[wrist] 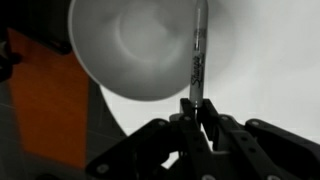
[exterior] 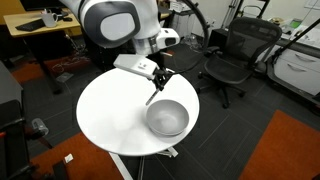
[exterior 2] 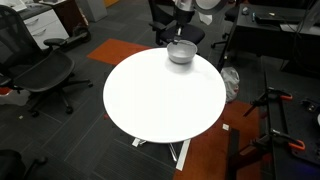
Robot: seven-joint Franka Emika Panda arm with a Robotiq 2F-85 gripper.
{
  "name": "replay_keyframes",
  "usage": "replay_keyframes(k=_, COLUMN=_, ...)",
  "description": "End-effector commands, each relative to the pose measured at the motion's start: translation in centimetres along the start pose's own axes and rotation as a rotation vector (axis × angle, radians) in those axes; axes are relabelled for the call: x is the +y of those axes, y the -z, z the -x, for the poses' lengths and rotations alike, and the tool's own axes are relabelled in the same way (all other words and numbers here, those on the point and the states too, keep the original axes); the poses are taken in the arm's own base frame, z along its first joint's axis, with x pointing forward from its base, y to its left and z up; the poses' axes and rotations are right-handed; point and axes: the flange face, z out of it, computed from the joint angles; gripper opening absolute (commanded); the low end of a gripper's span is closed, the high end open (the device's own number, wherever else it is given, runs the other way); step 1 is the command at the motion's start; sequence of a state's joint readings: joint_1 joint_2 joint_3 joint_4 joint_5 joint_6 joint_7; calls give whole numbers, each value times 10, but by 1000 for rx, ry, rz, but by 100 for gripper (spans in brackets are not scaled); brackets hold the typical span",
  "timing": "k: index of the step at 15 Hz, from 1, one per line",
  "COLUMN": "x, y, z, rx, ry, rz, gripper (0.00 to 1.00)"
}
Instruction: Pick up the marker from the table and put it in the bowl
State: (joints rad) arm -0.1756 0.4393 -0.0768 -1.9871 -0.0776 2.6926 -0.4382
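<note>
Next, my gripper first shifts sideways, toward the left in the wrist view, to get the marker over the bowl's inside, then opens.
My gripper is shut on the thin grey marker, which hangs tilted from the jaws just above the round white table. The grey-white bowl sits on the table close below and beside the marker's tip. In the wrist view the marker sticks out from the shut jaws and crosses the edge of the bowl. In an exterior view the bowl stands at the far edge of the table, with my gripper above it; the marker is too small to tell there.
Black office chairs stand around the table. A wooden desk is at the back. An orange carpet patch lies on the dark floor. A tripod stand stands near the table.
</note>
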Motion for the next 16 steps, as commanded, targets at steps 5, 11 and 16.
replay_keyframes(k=5, x=87, y=-13, z=-10, rx=19, ry=-178, rz=122, gripper=4)
replay_keyframes(k=11, x=93, y=-31, z=-13, rx=9, ry=-215, rz=118, gripper=4)
replay_keyframes(k=16, x=81, y=-30, z=-8, rx=-44, ry=-203, rz=76, gripper=4)
